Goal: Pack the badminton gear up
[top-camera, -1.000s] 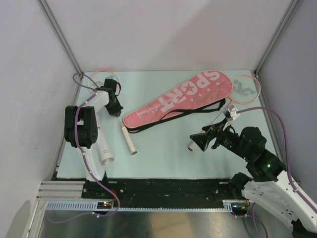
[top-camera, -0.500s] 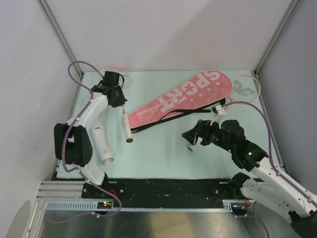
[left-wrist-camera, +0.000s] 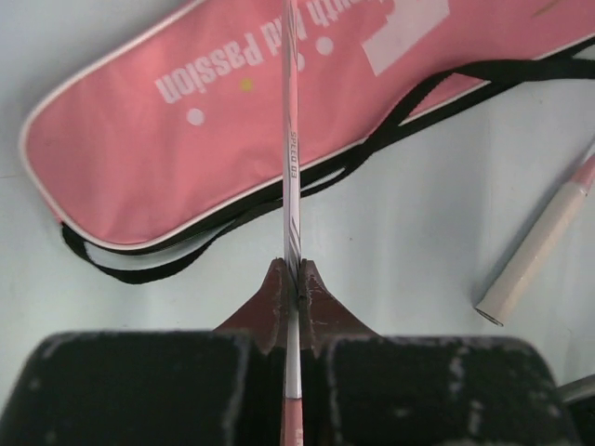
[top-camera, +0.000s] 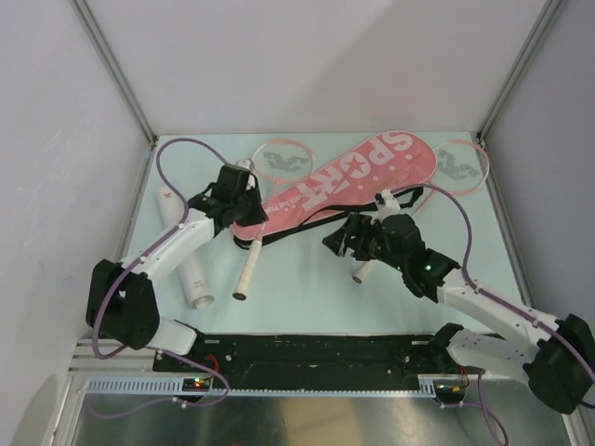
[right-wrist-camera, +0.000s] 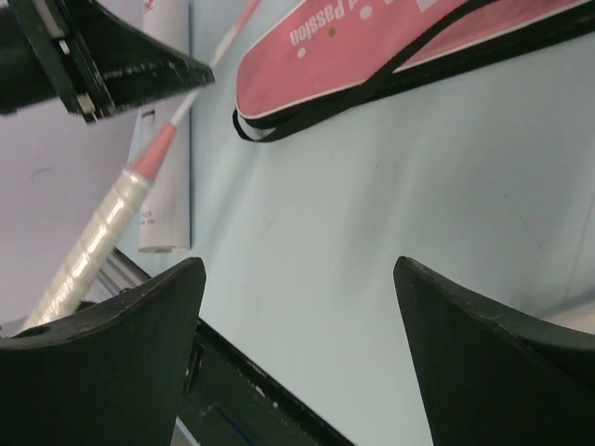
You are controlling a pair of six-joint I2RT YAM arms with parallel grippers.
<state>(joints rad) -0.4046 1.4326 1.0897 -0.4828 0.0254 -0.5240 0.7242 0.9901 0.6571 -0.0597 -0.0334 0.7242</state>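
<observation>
My right gripper reaches outward to the held racket's throat next, to that gripper's left in the top view, while my left gripper holds nearer the racket's handle.
The pink "SPORT" bag (top-camera: 344, 181) lies flat and slantwise at mid-table, its black strap (left-wrist-camera: 232, 218) along its near edge. My left gripper (top-camera: 244, 200) is shut on the thin shaft (left-wrist-camera: 291, 139) of one pink racket (top-camera: 284, 160), whose white handle (top-camera: 246, 269) points toward the near edge. The shaft crosses over the bag's narrow end. The second racket (top-camera: 462, 163) lies at the right, with its handle (top-camera: 364, 271) partly under my right arm. My right gripper (top-camera: 339, 240) hovers open just near of the strap, with nothing between its fingers (right-wrist-camera: 139, 325).
A long white tube (top-camera: 186, 255) lies along the left side of the table. The black rail (top-camera: 316, 348) with the arm bases runs along the near edge. Walls close in the table on the left, back and right.
My left arm has swung right with the racket, bringing its head out of the back left corner and beside the bag. The right gripper has moved left and away, toward the bag's strap.
</observation>
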